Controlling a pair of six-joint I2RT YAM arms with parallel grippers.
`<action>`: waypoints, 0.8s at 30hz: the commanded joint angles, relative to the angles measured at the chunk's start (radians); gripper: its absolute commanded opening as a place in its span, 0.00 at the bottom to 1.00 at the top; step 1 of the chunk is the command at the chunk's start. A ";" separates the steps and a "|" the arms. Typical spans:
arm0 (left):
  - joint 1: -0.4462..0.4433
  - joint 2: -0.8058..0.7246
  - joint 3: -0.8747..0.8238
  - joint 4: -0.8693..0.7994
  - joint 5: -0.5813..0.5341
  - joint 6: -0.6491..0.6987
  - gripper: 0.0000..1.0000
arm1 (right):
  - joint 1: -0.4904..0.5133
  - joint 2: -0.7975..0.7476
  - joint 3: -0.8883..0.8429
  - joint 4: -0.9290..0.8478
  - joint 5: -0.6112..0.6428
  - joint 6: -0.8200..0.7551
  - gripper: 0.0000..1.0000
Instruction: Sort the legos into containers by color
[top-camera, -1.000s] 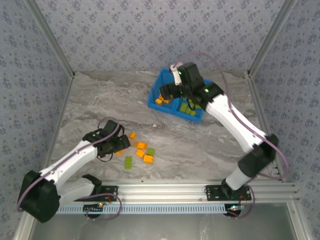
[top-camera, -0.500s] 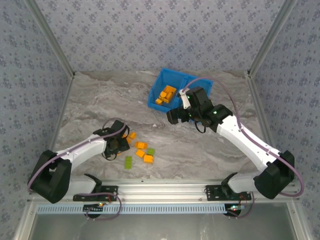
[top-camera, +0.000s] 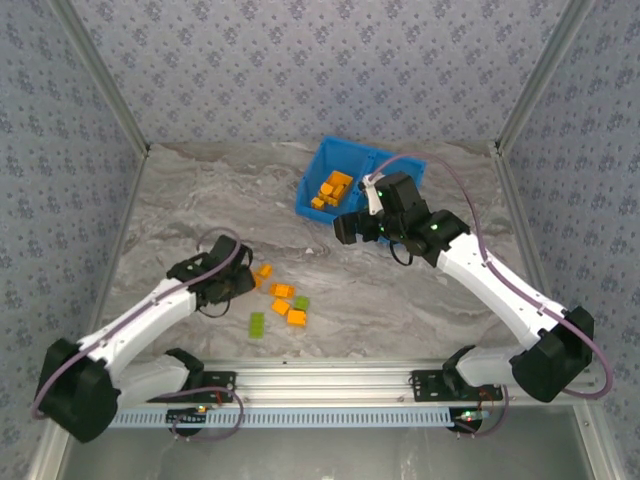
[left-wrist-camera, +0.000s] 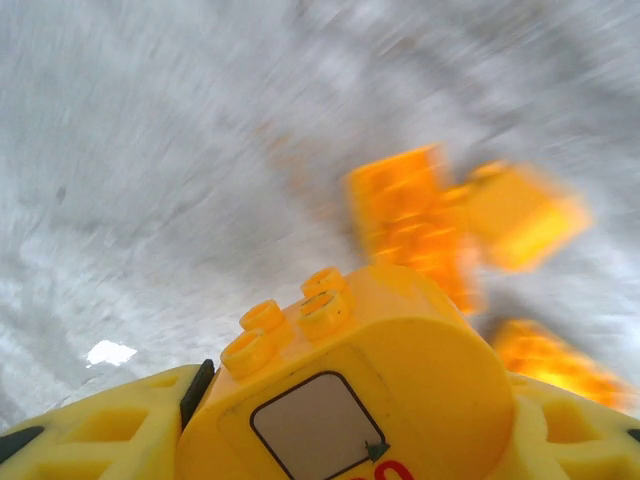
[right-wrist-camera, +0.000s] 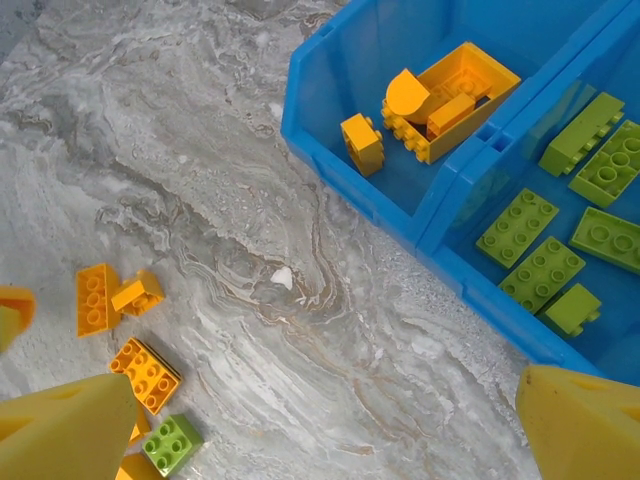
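The bin's container of orange legos already holds the orange rounded lego's color, so my left gripper will carry the lego outward over that container next and release it there.
In the left wrist view my left gripper (left-wrist-camera: 350, 445) is shut on an orange rounded lego (left-wrist-camera: 400, 340) with studs on top; from above, that gripper (top-camera: 225, 283) sits left of the loose pile. Orange legos (top-camera: 282, 291) and green legos (top-camera: 257, 325) lie on the table. My right gripper (top-camera: 345, 228) hangs open and empty in front of the blue bin (top-camera: 312, 205). The right wrist view has its yellow fingertips (right-wrist-camera: 60, 430) wide apart over bare table. The bin's left container holds orange legos (right-wrist-camera: 450, 95). The right container holds green legos (right-wrist-camera: 530, 260).
The marble table is walled by patterned panels on three sides. An aluminium rail (top-camera: 330, 380) with both arm bases runs along the near edge. Loose bricks (right-wrist-camera: 146, 372) lie at the lower left of the right wrist view, beside a green one (right-wrist-camera: 170, 443).
My left gripper closed on an orange lego at the pile's left edge and drew back a little with it. My right gripper swung from over the bin to the table in front of it.
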 joint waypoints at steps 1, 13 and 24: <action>-0.040 -0.040 0.147 0.100 -0.066 0.016 0.44 | 0.006 -0.053 -0.009 0.027 0.040 0.040 1.00; -0.109 0.669 0.880 0.231 -0.022 0.380 0.44 | 0.004 -0.192 -0.098 -0.033 0.096 0.085 1.00; -0.057 1.375 1.763 -0.004 0.042 0.504 0.48 | 0.005 -0.317 -0.143 -0.123 0.110 0.101 1.00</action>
